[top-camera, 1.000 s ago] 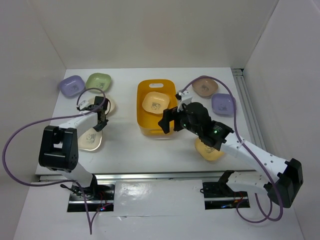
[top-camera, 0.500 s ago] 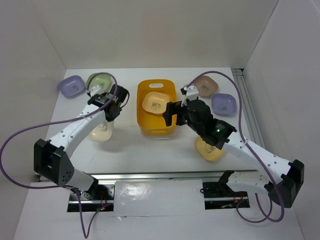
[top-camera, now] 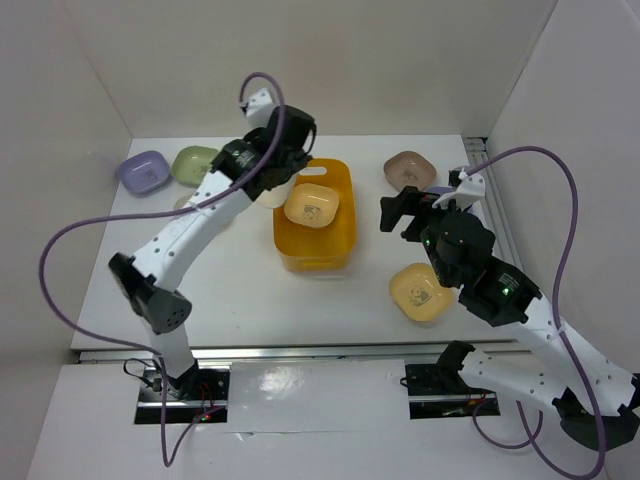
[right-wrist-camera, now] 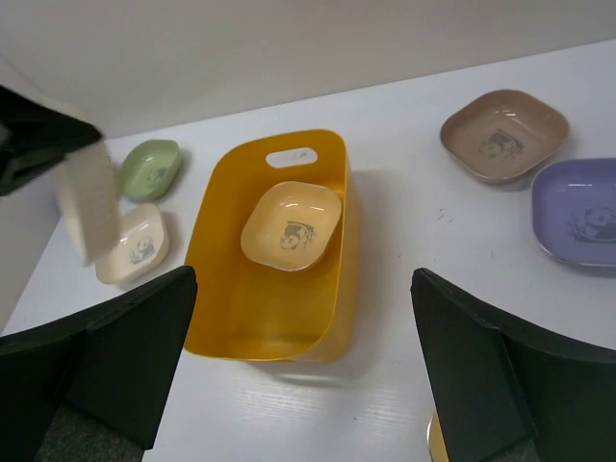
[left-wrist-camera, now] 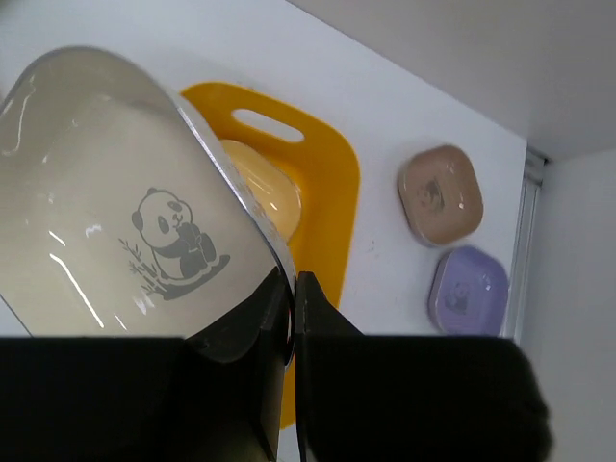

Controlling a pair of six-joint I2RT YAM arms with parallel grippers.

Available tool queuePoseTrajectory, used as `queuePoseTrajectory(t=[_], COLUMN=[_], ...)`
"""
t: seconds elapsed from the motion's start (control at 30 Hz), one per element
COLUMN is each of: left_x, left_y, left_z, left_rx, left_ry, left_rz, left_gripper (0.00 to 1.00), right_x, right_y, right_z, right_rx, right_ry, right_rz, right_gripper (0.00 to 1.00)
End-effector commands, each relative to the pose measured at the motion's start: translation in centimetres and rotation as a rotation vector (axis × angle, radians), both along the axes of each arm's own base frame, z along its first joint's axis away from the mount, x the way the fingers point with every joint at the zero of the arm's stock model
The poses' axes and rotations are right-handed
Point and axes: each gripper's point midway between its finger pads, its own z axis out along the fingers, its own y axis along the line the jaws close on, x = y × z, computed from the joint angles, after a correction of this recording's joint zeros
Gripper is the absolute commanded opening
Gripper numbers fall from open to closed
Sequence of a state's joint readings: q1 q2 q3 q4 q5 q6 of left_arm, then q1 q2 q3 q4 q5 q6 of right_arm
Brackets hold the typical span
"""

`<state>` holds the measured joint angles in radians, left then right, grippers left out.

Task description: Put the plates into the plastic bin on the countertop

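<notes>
The plate inside the bin lies below my left gripper and to its right in the top view, so I need to move over it, lower and release to stack.
The yellow-orange plastic bin [top-camera: 340,235] stands mid-countertop with one pale yellow plate [top-camera: 312,205] inside. My left gripper [top-camera: 281,168] is shut on the rim of a cream panda plate [left-wrist-camera: 115,212] and holds it tilted in the air over the bin's far left corner [top-camera: 268,190]. My right gripper [top-camera: 415,212] is open and empty, to the right of the bin. A brown plate [top-camera: 408,170], a lilac plate [right-wrist-camera: 582,212] and a pale yellow plate [top-camera: 420,292] lie on the right. A lilac plate [top-camera: 143,170], a green plate [top-camera: 195,163] and a pale plate [right-wrist-camera: 135,245] lie on the left.
White walls close in the countertop [top-camera: 240,290] at the back and on both sides. A metal rail [top-camera: 495,210] runs along the right edge. Purple cables loop above both arms. The left arm [top-camera: 190,235] stretches across the left plates.
My left gripper has lifted the cream plate off the front left of the countertop and swung it up towards the bin. My right gripper has pulled back to the right, away from the bin.
</notes>
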<state>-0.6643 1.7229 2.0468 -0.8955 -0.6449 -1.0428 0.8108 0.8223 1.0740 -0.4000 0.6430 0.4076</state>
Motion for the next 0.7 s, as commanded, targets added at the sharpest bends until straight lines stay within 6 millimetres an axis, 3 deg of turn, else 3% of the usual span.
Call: queuePoseTrajectory(t=[0.0,0.07,0.1,0.2,0.27,0.53,0.57,0.63,0.67], left_x=[2.7,4.3,5.1,6.4,7.7,10.2,10.6,11.1,11.4], left_y=[-5.0,-6.9,-7.9,-9.4,-10.2,-10.8,-11.2,-11.1,-11.3], left_z=[-0.7,-0.2,-1.8,-2.7,-4.7,-10.4,-9.8,-11.9,-12.0], left_rx=[0.044,0.049,0.062,0.072,0.066,-0.017,-0.041,-0.02,-0.021], left_ry=[-0.028,-0.078,-0.059,-0.061,-0.04,0.012,-0.015,0.011,0.009], left_rz=[-0.157,-0.222,-0.239,-0.272,-0.288,-0.255,-0.251,-0.225,-0.225], left_gripper=[0.0,0.0,0.0,0.0,0.0,0.0,0.0,0.0,0.0], right_x=[-0.5,-0.7,-0.9,-1.0,-1.1,-1.1,-1.1,-0.9,-1.0], right_y=[-1.9,-2.2,-2.4,-2.6,-2.7,-2.1,-2.1,-1.9,-1.8], right_z=[1.3,1.4,1.3,0.9,0.7,-0.4,-0.4,-0.4,-0.4], right_rx=[0.029,0.029,0.027,0.018,0.018,0.013,0.013,0.005,0.006], right_ry=[-0.012,-0.012,-0.01,0.005,0.005,0.016,0.016,0.014,0.015], right_rz=[-0.074,-0.074,-0.074,-0.084,-0.084,-0.055,-0.055,-0.054,-0.044], right_gripper=[0.99,0.99,0.99,0.99,0.99,0.99,0.99,0.99,0.99])
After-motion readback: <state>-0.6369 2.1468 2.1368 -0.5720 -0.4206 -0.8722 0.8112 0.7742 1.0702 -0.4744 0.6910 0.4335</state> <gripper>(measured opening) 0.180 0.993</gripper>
